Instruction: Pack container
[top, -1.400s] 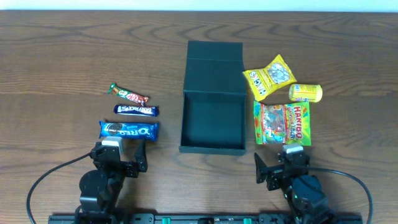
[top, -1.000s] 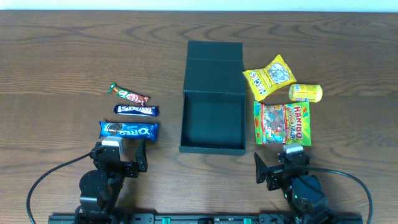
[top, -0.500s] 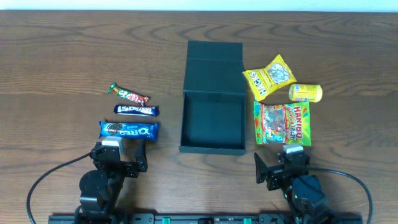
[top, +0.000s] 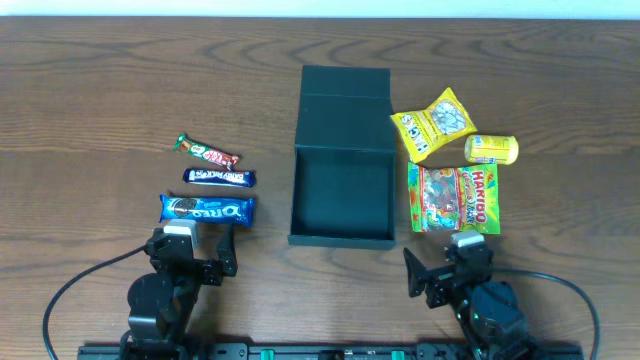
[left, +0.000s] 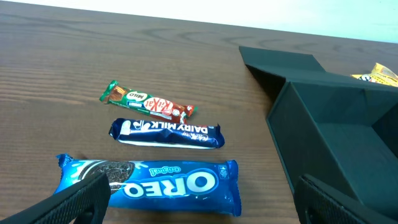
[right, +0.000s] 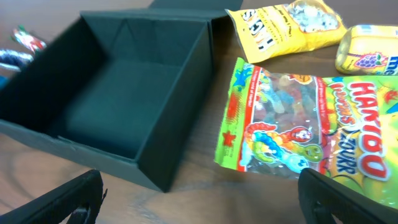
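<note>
The Haribo bag lies flat below the robot's right gripper and outward of it, so the gripper will next reach outward to the bag, tilt its fingertips down and lower onto its clear window (top: 440, 199) (right: 289, 111).
The dark teal container (top: 342, 190) stands open and empty at the table's middle, its flap lid (top: 345, 80) laid back behind it. It also shows in the left wrist view (left: 339, 134) and the right wrist view (right: 118, 112). My left gripper (top: 190, 258) is open and empty at the front left, just before a blue Oreo pack (left: 149, 185). My right gripper (top: 447, 272) is open and empty at the front right, just before a Haribo bag (right: 305, 134).
Left of the container lie a Dairy Milk bar (top: 220, 177) and a KitKat bar (top: 206, 152). Right of it lie a yellow snack bag (top: 433, 124) and a small yellow packet (top: 491, 149). The table's far edge runs along the top.
My right arm has shifted slightly to the left. Everything else has stayed in place.
</note>
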